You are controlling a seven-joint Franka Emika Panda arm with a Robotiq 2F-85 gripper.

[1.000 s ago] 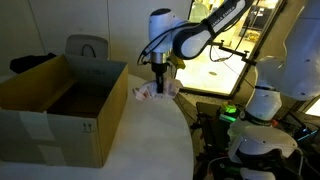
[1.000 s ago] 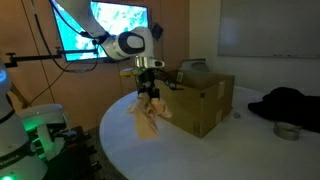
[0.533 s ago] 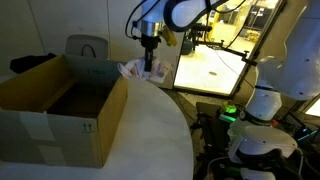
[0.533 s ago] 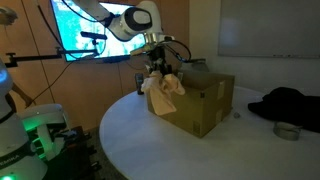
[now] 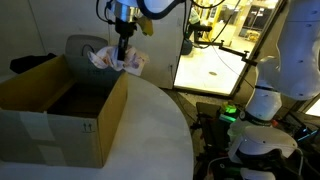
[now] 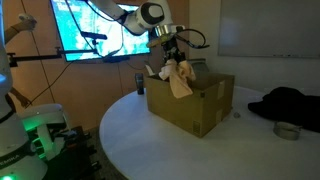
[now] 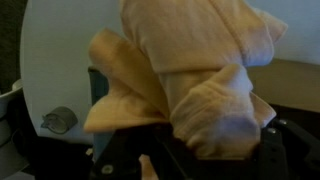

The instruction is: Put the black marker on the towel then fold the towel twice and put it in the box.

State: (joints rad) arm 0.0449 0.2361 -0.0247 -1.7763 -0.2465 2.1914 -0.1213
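Note:
My gripper moves outward past the near edge of the box next, over the box's open inside, and releases the towel, since the towel (image 5: 117,61) hangs over that edge.
My gripper (image 5: 123,47) (image 6: 170,58) is shut on the towel (image 5: 117,61) (image 6: 180,78), a bunched pale peach cloth that hangs below the fingers. It hovers over the near top edge of the open brown cardboard box (image 5: 60,112) (image 6: 195,108), clear of the table. In the wrist view the towel (image 7: 190,70) fills most of the picture and covers the fingers, with the white table (image 7: 55,60) behind it. The black marker does not show in any view.
A grey chair (image 5: 87,45) stands behind the box. On the round white table (image 6: 150,150) lie a black cloth (image 6: 290,103) and a tape roll (image 6: 287,130). A small dark upright object (image 6: 140,82) stands beside the box. My own arm's base (image 5: 262,100) is close by.
The gripper has lifted the towel off the table and carried it up and across to the box, where it now hangs over the box's edge. The jaws stayed shut.

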